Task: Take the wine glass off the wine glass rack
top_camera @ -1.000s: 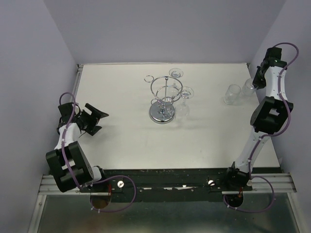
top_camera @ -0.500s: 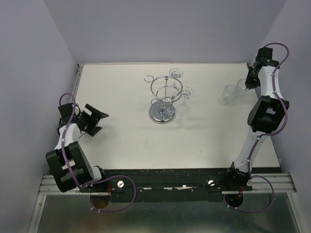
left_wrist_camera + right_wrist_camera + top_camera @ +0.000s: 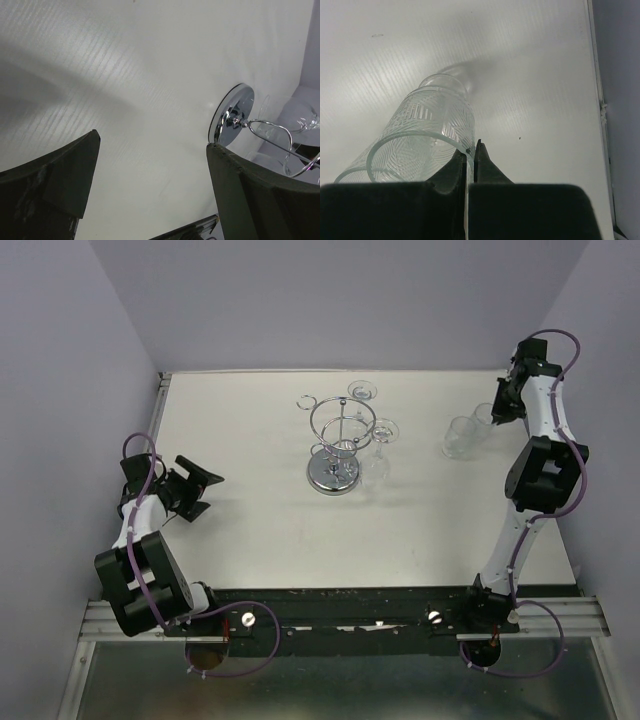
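Observation:
I should next lower the held glass with my right gripper onto the bare tabletop (image 3: pixel 481 446) (image 3: pixel 461 94) beside the other clear glass and open to let go of the held glass's rim, because that spot is empty.
The chrome wine glass rack (image 3: pixel 337 443) stands at mid-table on its round mirrored base (image 3: pixel 231 114). Two wine glasses hang upside down from its right side, one at the far rim (image 3: pixel 363 391) and one at the right (image 3: pixel 382 433). My right gripper (image 3: pixel 497 410) is at the far right, shut on the rim of a clear cut-pattern glass (image 3: pixel 432 132), which shows as clear glass (image 3: pixel 459 438) just left of it. In the right wrist view the gripper (image 3: pixel 471 150) pinches the rim between its fingers. My left gripper (image 3: pixel 195 490) is open and empty at the left, its opening (image 3: pixel 152 140) facing the rack.
The table's right edge (image 3: pixel 596 90) runs close to the held glass. Lilac walls close in the table on the left, back and right. A black rail (image 3: pixel 350 602) lies along the near edge.
My right gripper has moved left along the far side of the table, carrying the clear glass with it toward the rack. The left arm and the rack have not moved.

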Available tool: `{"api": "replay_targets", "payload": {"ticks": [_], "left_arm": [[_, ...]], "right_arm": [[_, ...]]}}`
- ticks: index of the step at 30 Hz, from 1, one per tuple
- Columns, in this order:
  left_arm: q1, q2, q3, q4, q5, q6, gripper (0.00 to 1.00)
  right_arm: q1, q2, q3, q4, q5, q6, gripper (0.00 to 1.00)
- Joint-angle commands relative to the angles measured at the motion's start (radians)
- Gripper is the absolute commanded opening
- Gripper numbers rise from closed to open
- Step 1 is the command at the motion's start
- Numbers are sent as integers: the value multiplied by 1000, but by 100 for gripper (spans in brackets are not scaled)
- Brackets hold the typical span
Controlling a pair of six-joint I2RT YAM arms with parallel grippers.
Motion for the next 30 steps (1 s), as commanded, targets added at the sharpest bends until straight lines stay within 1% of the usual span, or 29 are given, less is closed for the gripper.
{"api": "replay_targets", "payload": {"ticks": [1, 5, 10, 18, 24, 25, 28, 30], "left_arm": [[12, -27, -6, -3, -24, 0, 99], [13, -27, -4, -9, -27, 5, 99], [13, -19, -6, -6, -25, 6, 99], [13, -27, -10, 1, -25, 3, 99], [13, -40, -13, 3, -31, 3, 99], [13, -43, -13, 3, -31, 3, 99], [13, -47, -15, 5, -31, 3, 99], [13, -50, -15, 5, -31, 3, 99]], "right_arm": [[0, -1, 19, -16, -3, 7, 1], [-1, -7, -15, -31, 29, -7, 1], [-9, -15, -36, -37, 29, -18, 1], [-12, 16, -7, -25, 52, -35, 1], [-12, 33, -12, -28, 29, -49, 1], [-12, 33, -12, -28, 34, -50, 3], [-15, 36, -4, -29, 38, -52, 24], [-12, 37, 3, -28, 38, -49, 32]]}}
